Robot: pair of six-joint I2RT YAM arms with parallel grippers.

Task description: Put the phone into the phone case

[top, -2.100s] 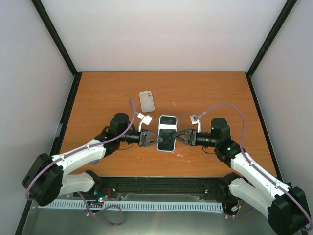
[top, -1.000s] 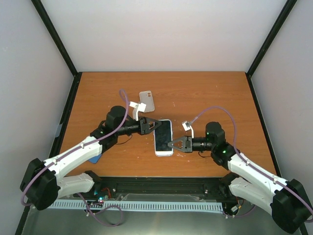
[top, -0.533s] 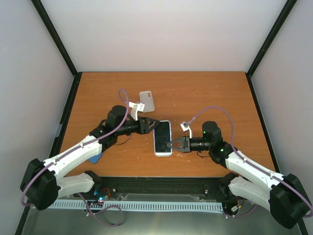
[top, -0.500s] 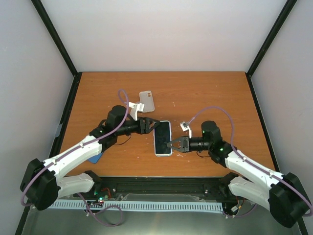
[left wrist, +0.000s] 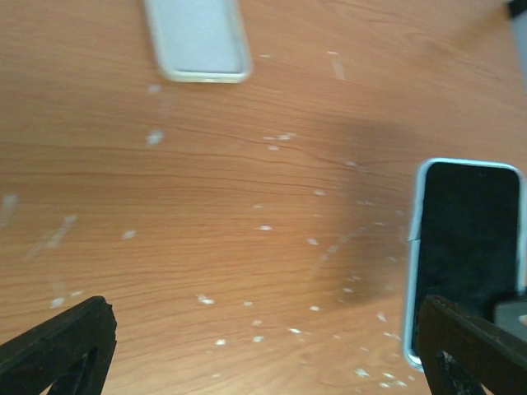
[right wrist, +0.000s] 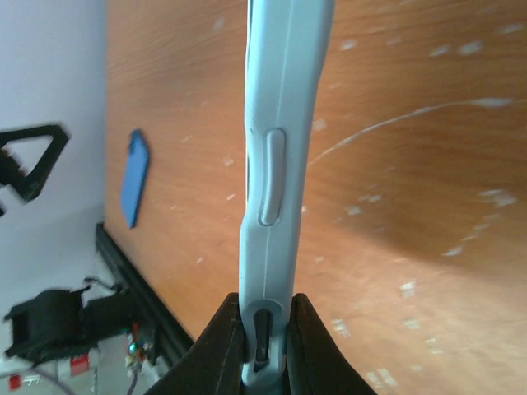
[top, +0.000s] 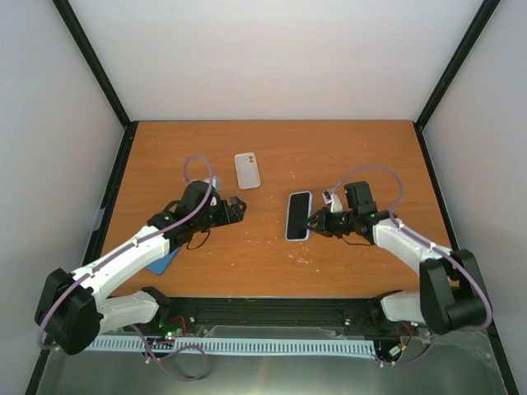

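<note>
The phone already sits inside the phone case (top: pixel 289 219). My right gripper should next move down and to the right in the top view, to release the case onto bare tabletop.
The black phone (top: pixel 298 214) sits inside the pale blue phone case (top: pixel 289 219). My right gripper (top: pixel 314 220) is shut on the case's right edge and holds it tipped above the table. In the right wrist view the phone case (right wrist: pixel 273 164) is edge-on, its end pinched in the right gripper (right wrist: pixel 264 336). My left gripper (top: pixel 240 209) is open, apart from the phone on the right, with nothing in it. In the left wrist view the left gripper (left wrist: pixel 263 366) spans bare wood, with the phone (left wrist: pixel 469 239) and the phone case's rim (left wrist: pixel 416 247) at the right.
A white case with two orange dots (top: pixel 247 170) lies behind the left gripper; the white case (left wrist: pixel 198 37) also shows in the left wrist view. A darker blue case (top: pixel 162 262) lies under the left arm, and the darker blue case (right wrist: pixel 133 177) shows at the left of the right wrist view.
My left gripper has opened, let go of the phone and drawn back to the left. The right gripper has carried the cased phone to the right and tipped it up.
</note>
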